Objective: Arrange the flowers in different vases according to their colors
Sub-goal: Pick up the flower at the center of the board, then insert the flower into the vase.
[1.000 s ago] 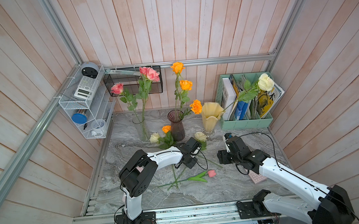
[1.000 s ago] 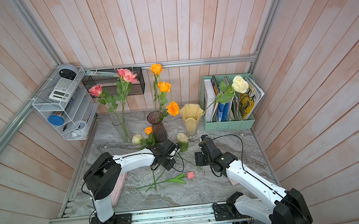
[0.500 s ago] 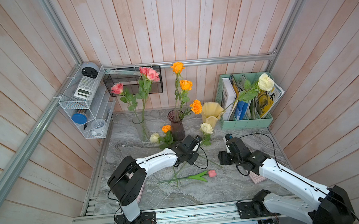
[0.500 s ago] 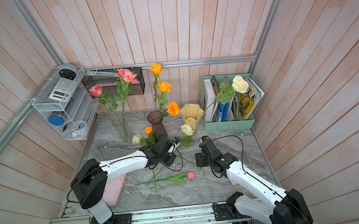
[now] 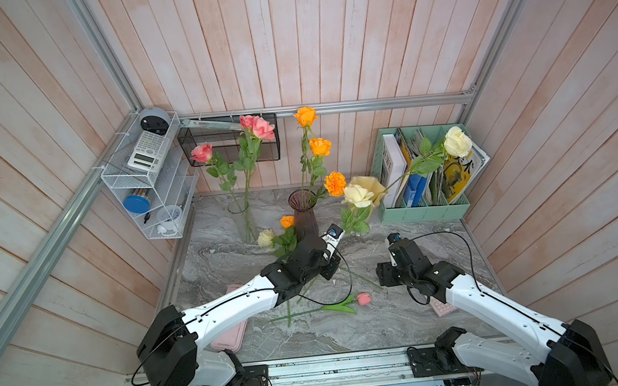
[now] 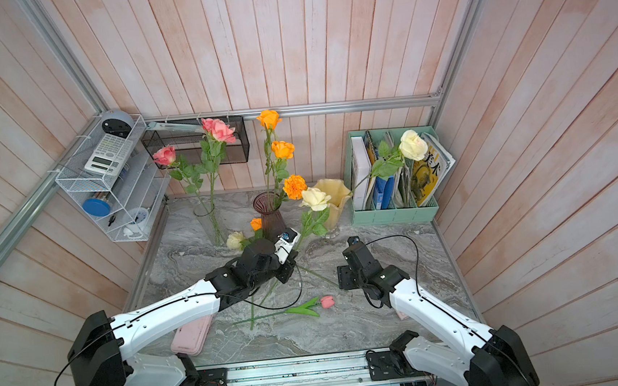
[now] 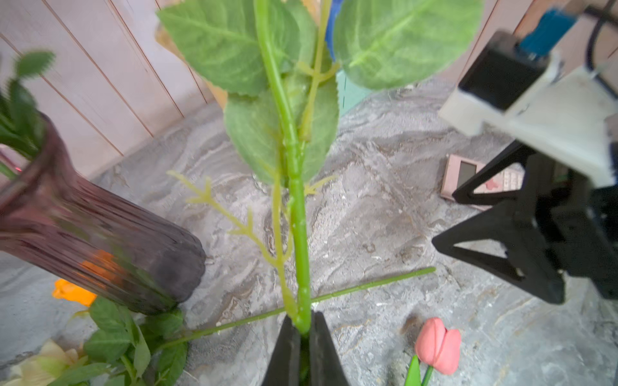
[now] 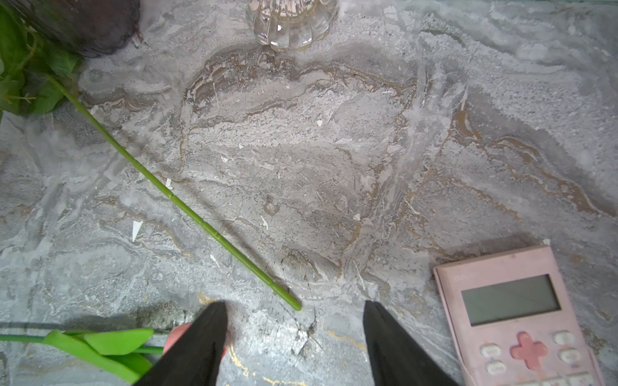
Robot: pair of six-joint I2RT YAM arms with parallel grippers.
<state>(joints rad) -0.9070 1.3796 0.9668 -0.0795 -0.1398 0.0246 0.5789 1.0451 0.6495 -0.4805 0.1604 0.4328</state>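
I need to move my left gripper up and outward over the opening of the pale yellow vase [image 5: 374,185] next, lower the rose's stem inside and let it go, because a cream rose already leans there.
My left gripper [image 7: 302,329] is shut on the stem of a cream rose [image 5: 356,194]. It holds the rose upright above the table, its head in front of the pale yellow vase [image 6: 332,199]. That vase holds another cream rose [image 5: 457,141]. Pink roses stand in the clear vase [image 5: 241,214] and orange flowers in the purple vase [image 5: 303,217]. A pink tulip [image 5: 363,299], an orange rose [image 5: 287,221] and a cream rose [image 5: 265,238] lie on the table. Low over the marble beside the tulip, my right gripper [image 8: 296,307] is open and holds nothing.
A mint file holder [image 5: 425,207] stands at the back right, a black mesh basket [image 5: 228,140] hangs on the back wall, and a wire shelf [image 5: 148,184] is on the left wall. A pink calculator [image 8: 515,317] and a pink case [image 5: 231,332] lie on the table.
My left gripper has closed on the cream rose's stem, lifted it off the table and carried it up toward the yellow vase. The right arm has not moved.
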